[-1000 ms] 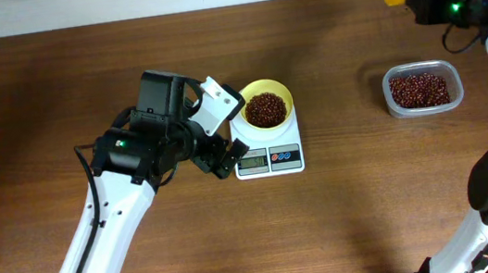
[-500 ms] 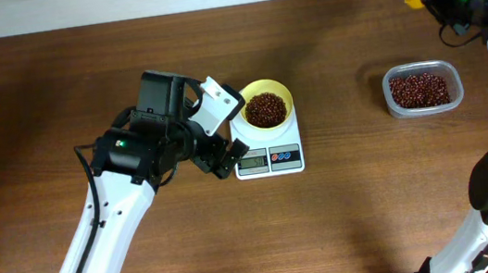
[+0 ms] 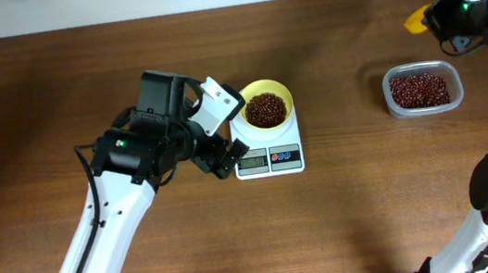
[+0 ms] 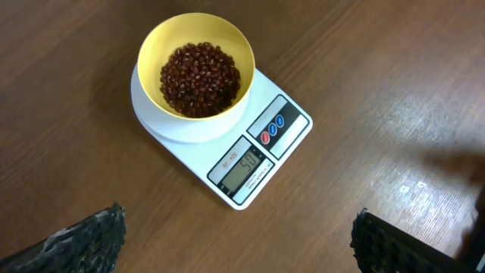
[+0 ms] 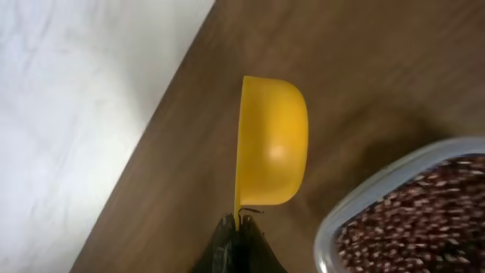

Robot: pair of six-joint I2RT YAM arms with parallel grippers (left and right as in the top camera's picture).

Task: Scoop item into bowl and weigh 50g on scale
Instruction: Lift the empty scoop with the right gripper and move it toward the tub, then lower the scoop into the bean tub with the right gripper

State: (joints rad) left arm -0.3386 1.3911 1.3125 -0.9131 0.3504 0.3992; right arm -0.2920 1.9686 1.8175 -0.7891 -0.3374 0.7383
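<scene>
The yellow scoop should go back over the clear plastic tub next with my right gripper, and then down onto the tub's beans (image 3: 420, 91) (image 5: 421, 221).
The pale-yellow bowl (image 3: 264, 90) stands on the white scale (image 3: 270, 161), holding a heap of dark reddish-brown beans (image 3: 266, 109). In the left wrist view the bowl (image 4: 151, 53), its beans (image 4: 200, 80) and the scale (image 4: 292, 121) lie ahead, and the display seems to read 50. My left gripper (image 3: 225, 131) hovers just left of the scale, open and holding nothing, with its fingertips (image 4: 106, 227) wide apart. At the back right, my right gripper (image 3: 439, 16) is shut on the handle of a yellow scoop (image 3: 416, 18). That scoop (image 5: 273, 140) is turned on its side, with my right gripper (image 5: 241, 224) at its handle.
A clear plastic tub (image 3: 422, 88) of more beans sits at the right, just in front of the scoop; its corner (image 5: 364, 205) shows in the right wrist view. The table's back edge and a white wall (image 5: 68, 91) lie close behind the right gripper.
The right arm has carried the scoop from the table's back edge forward, toward the tub. The left arm, bowl and scale have not moved.
</scene>
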